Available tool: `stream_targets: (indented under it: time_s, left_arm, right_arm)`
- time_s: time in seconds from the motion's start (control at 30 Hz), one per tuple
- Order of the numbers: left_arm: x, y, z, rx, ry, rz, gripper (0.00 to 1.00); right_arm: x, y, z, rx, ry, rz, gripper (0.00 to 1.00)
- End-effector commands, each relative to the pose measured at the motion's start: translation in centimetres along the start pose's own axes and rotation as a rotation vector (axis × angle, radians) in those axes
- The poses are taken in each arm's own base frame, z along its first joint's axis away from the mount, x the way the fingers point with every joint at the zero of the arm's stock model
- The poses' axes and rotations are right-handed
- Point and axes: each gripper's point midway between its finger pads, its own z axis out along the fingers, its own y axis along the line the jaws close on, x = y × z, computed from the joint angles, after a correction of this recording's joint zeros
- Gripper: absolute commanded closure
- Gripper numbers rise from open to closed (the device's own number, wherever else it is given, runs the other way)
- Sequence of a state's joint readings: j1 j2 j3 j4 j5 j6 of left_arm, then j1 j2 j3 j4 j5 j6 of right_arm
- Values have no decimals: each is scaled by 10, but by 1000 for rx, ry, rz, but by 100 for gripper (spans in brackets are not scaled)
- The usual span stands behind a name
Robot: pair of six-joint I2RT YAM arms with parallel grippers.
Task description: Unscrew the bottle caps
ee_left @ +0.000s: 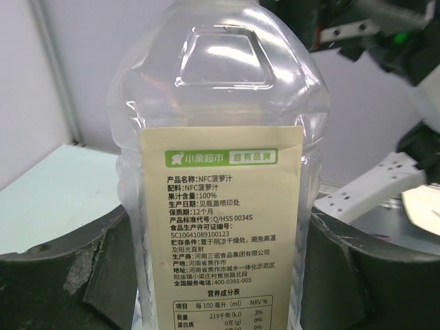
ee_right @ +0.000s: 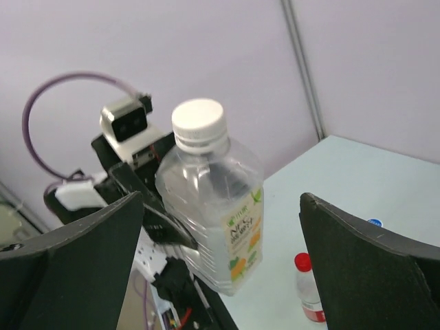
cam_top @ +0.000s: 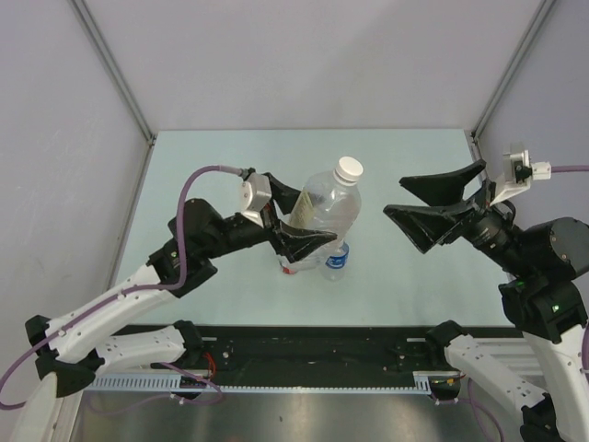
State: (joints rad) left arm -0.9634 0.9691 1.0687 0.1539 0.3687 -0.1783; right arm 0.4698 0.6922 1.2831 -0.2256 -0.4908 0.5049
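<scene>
The white cap (cam_top: 348,168) (ee_right: 199,124), still on, lies left of my right gripper in the top view, so next my right gripper needs to bring its open fingers that way around the cap.
My left gripper (cam_top: 299,221) is shut on the large clear bottle (cam_top: 324,207) with the yellowish label (ee_left: 220,213), gripping its body and holding it off the table. Its white cap (cam_top: 348,168) is on and also shows in the right wrist view (ee_right: 198,124). My right gripper (cam_top: 396,198) is open and empty, a short way right of the bottle and facing it (ee_right: 213,213). A small red-capped bottle (ee_right: 306,289) stands on the table below. A small blue-capped bottle (cam_top: 337,261) and a red-labelled one (cam_top: 293,267) sit under the held bottle.
The pale green table (cam_top: 230,175) is boxed in by grey walls at the back and sides. A black rail (cam_top: 304,354) runs along the near edge by the arm bases. A blue cap (ee_right: 375,223) peeks past my right finger.
</scene>
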Motion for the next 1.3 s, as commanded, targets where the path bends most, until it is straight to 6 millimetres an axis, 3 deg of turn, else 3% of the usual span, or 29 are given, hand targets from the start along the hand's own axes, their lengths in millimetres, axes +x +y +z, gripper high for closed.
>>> stream_targets:
  time_s: [0.0,0.43,0.87,1.27]
  left_arm:
    - [-3,21,-2,-124,-35,101,100]
    - [29,25,11,-186,42,185,100]
    - [36,25,16,-178,56,184,100]
    - [42,23,17,-162,70,175,100]
  right_arm:
    - [-28,-15,4,120,-131,127,2]
    - [-14,-42,29,212,-79,191,5]
    - [-4,-31,41,168,-47,184,6]
    - [12,-35,44,183,19,153,21]
